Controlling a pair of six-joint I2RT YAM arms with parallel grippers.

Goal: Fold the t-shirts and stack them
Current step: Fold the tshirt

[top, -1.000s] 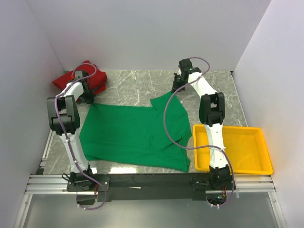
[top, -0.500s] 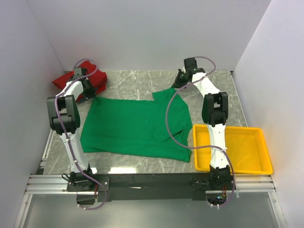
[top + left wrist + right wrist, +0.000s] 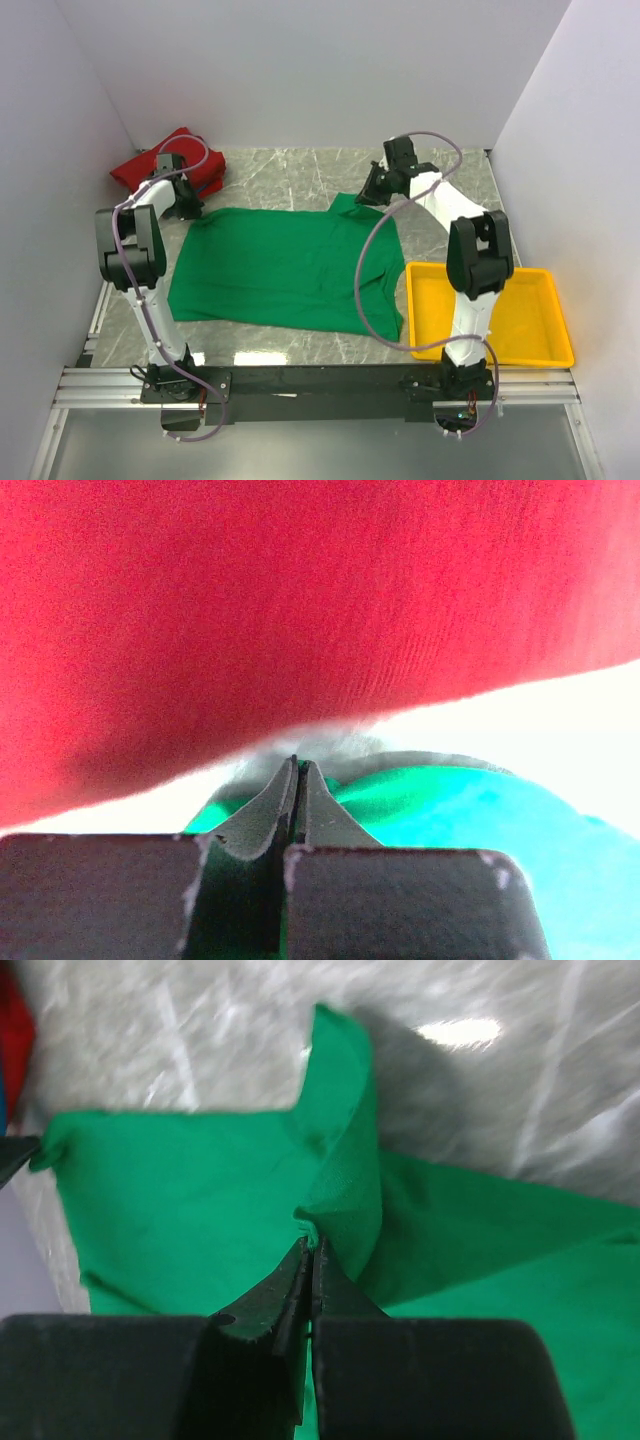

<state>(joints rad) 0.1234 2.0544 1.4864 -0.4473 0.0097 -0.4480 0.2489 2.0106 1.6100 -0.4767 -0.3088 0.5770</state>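
The cloth (image 3: pixel 379 287) beside the yellow tray lies back from my right gripper, so next the gripper should carry the pinched fold back over it and release, doubling the spread shirt.
The green t-shirt (image 3: pixel 280 268) lies spread on the marble table, stretched between both grippers along its far edge. My left gripper (image 3: pixel 188 210) is shut on the shirt's far left corner (image 3: pixel 400 792), right beside the red t-shirt (image 3: pixel 170 165), which fills the upper part of the left wrist view (image 3: pixel 300 610). My right gripper (image 3: pixel 367 195) is shut on a pinch of green cloth at the far right corner (image 3: pixel 345 1195). The red shirt lies bunched at the back left corner. No neck label shows.
A yellow plastic tray (image 3: pixel 555 335) stands at the near right, touching the green shirt's right edge. White walls enclose the table on three sides. The arm bases and a metal rail (image 3: pixel 320 385) run along the near edge.
Both grippers moved with the green shirt's far corners, the right one nearer and leftward. The cloth now lies flatter and more square, with its near edge drawn away from the rail.
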